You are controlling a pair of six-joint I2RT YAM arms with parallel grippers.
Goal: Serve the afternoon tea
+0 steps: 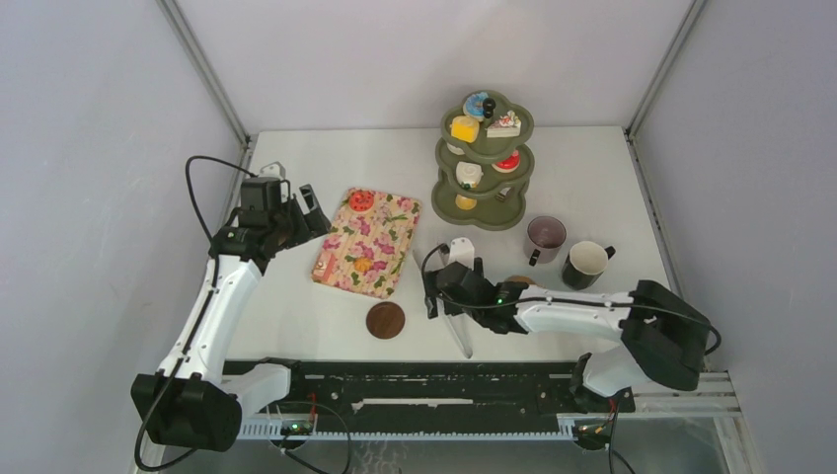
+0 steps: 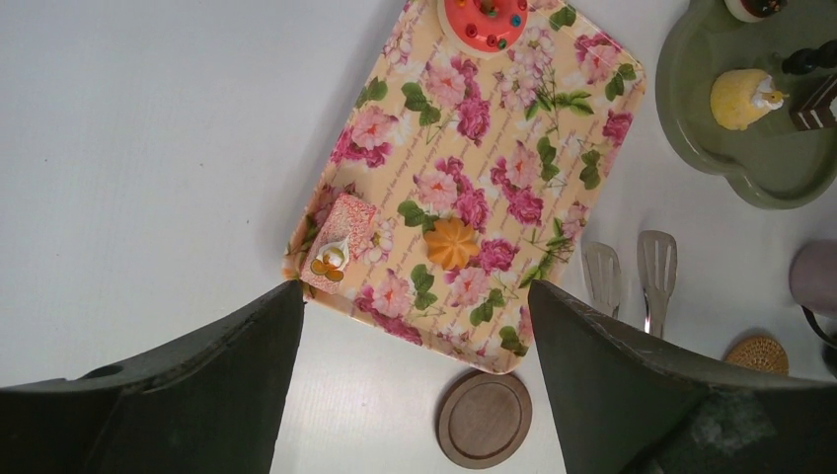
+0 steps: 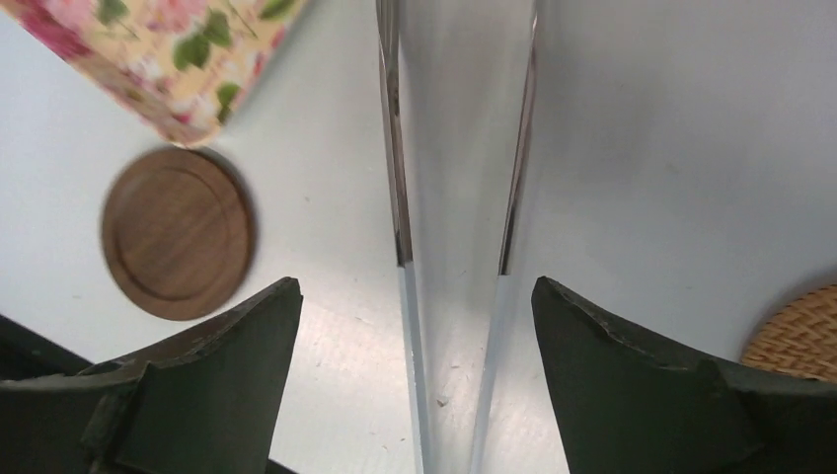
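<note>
I should move my right gripper from the tongs to the mauve mug's handle [image 1: 534,259], because that lies outward of it and to its right in the top view.
Three toy pastries lie on the floral tray [image 1: 390,232]: an orange-red donut [image 2: 486,18], an orange swirl [image 2: 451,242] and a pink cake slice [image 2: 339,242]. More pastries, such as a yellow cube [image 1: 464,127], sit on the green tiered stand [image 1: 484,217]. To its right stand the mauve mug [image 1: 544,237] and the dark green mug [image 1: 585,263]. My left gripper [image 1: 311,212] hovers open at the tray's left edge, holding nothing. My right gripper [image 3: 415,283] is open, its fingers straddling the tongs [image 3: 395,148] that lie on the table without touching them.
A round wooden coaster [image 1: 386,320] lies in front of the tray. A wicker coaster [image 3: 799,331] sits just right of my right gripper [image 1: 442,296]. The tongs' heads [image 2: 651,262] point toward the stand. Grey walls enclose the table on three sides.
</note>
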